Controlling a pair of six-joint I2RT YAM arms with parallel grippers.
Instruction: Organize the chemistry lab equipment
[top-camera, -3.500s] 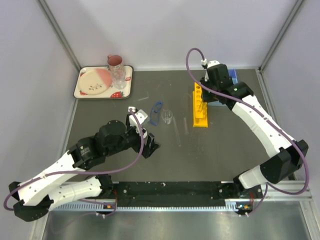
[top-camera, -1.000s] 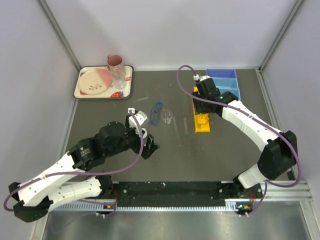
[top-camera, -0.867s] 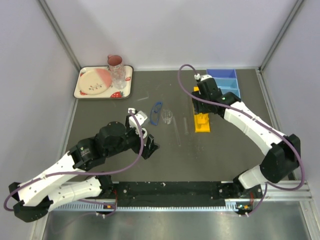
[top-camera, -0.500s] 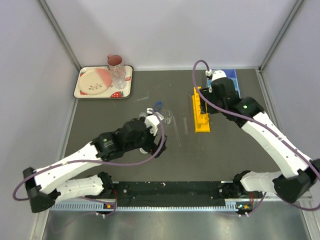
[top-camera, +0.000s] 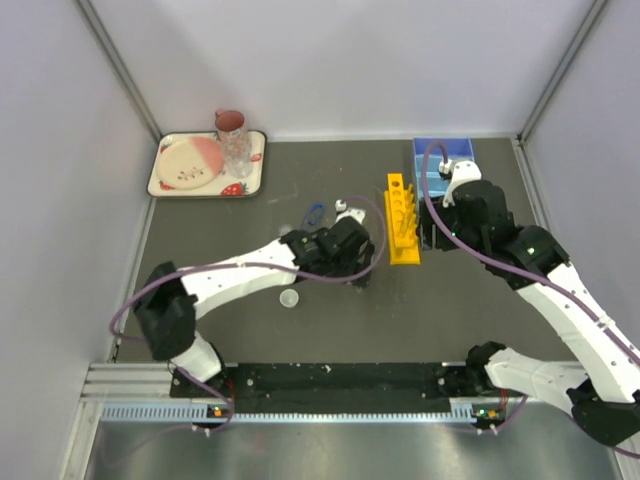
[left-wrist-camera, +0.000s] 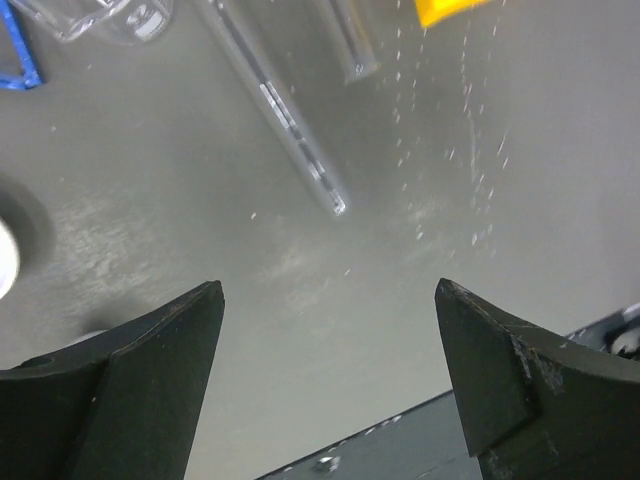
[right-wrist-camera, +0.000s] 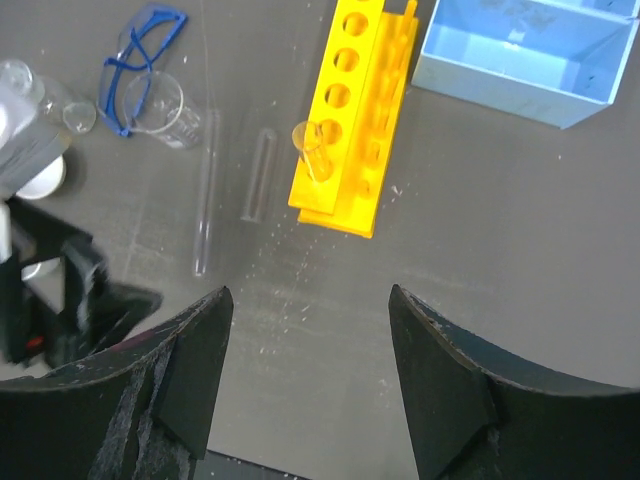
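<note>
I will lower and turn my left gripper onto the thin glass tube's near rounded end (left-wrist-camera: 334, 199) below it next, as the tube slants in its wrist view.
The yellow holed rack (top-camera: 402, 218) (right-wrist-camera: 355, 110) lies mid-table with one short glass tube (right-wrist-camera: 312, 150) standing in a hole. My right gripper (top-camera: 428, 240) (right-wrist-camera: 310, 292) hangs open and empty just right of the rack. The blue divided tray (top-camera: 443, 160) (right-wrist-camera: 525, 55) sits behind it. Thin glass rods (left-wrist-camera: 290, 120) (right-wrist-camera: 205, 195) lie left of the rack, and my left gripper (top-camera: 357, 278) (left-wrist-camera: 328, 290) stands open above bare table just short of them. The blue-rimmed goggles (top-camera: 314, 212) (right-wrist-camera: 140, 50) and clear beaker (right-wrist-camera: 160, 105) lie further left. A small white dish (top-camera: 290, 298) rests near the left forearm.
A cream strawberry-patterned tray (top-camera: 255, 165) with a plate, a pink mug (top-camera: 230, 122) and a clear tumbler (top-camera: 238, 152) stands at the back left. Grey walls close in the sides and back. The black base rail (top-camera: 330, 378) runs along the near edge.
My left arm has swung right to the glass rods, uncovering the white dish. My right gripper has opened wider and drawn back from the rack toward the right.
</note>
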